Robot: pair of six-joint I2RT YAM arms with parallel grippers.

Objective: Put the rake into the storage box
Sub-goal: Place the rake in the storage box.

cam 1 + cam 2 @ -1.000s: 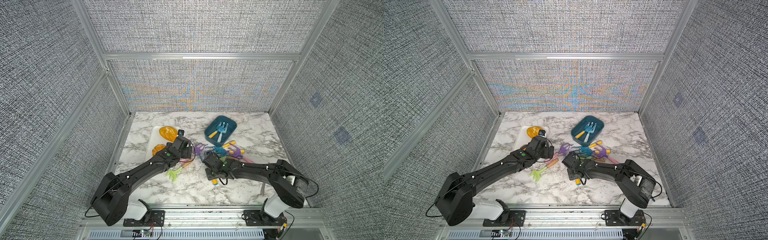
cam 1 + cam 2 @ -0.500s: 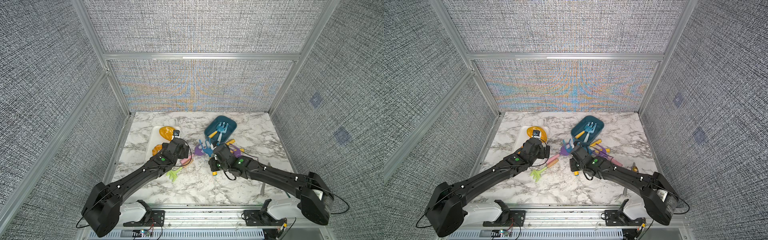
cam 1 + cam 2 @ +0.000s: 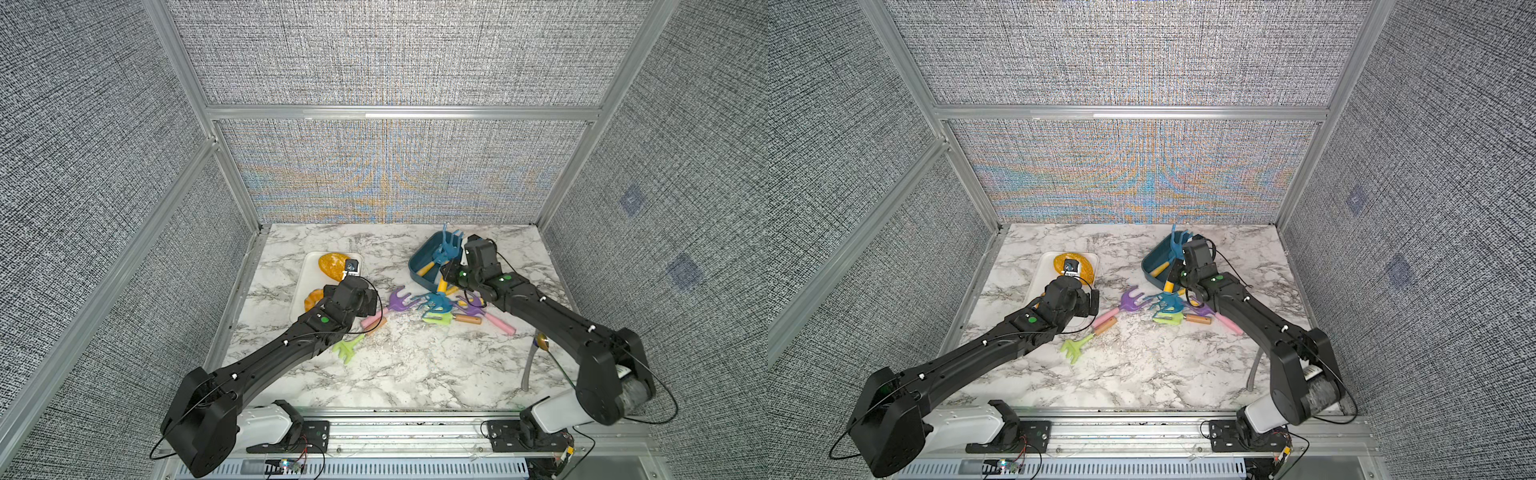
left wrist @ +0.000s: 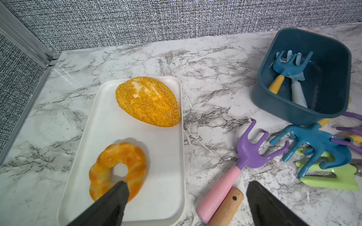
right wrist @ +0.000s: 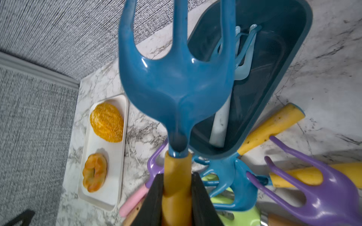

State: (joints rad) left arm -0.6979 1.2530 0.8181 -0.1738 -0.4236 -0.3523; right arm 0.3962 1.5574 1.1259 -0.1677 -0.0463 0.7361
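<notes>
The end of the rake's yellow handle still hangs over the storage box's near rim. My right gripper should next move outward and down into the storage box to release it.
My right gripper (image 5: 177, 187) is shut on the yellow handle of a blue rake (image 5: 176, 82). It holds the rake tilted up, with the tines over the dark teal storage box (image 5: 290, 58). Both top views show this at the back right: rake (image 3: 448, 248) (image 3: 1177, 249), box (image 3: 419, 277) (image 3: 1152, 275), right gripper (image 3: 452, 276). Inside the box lie a blue rake with a yellow handle (image 4: 290, 64) and a pale blue rake with a white handle (image 5: 220, 121). My left gripper (image 4: 187, 184) (image 3: 365, 300) stands open and empty between the white tray and a purple rake's pink handle (image 4: 219, 192).
The white tray (image 3: 305, 291) holds a seeded bun (image 4: 147, 101) and a ring pastry (image 4: 117, 168). Loose purple, blue and green rakes (image 3: 434, 305) are piled just in front of the box. A green rake (image 3: 347, 349) lies mid-table. A grey-handled tool (image 3: 528, 365) lies at the right edge.
The right gripper lifted the blue rake from the pile and carried it back and right to the box. The left gripper stayed open near the tray.
</notes>
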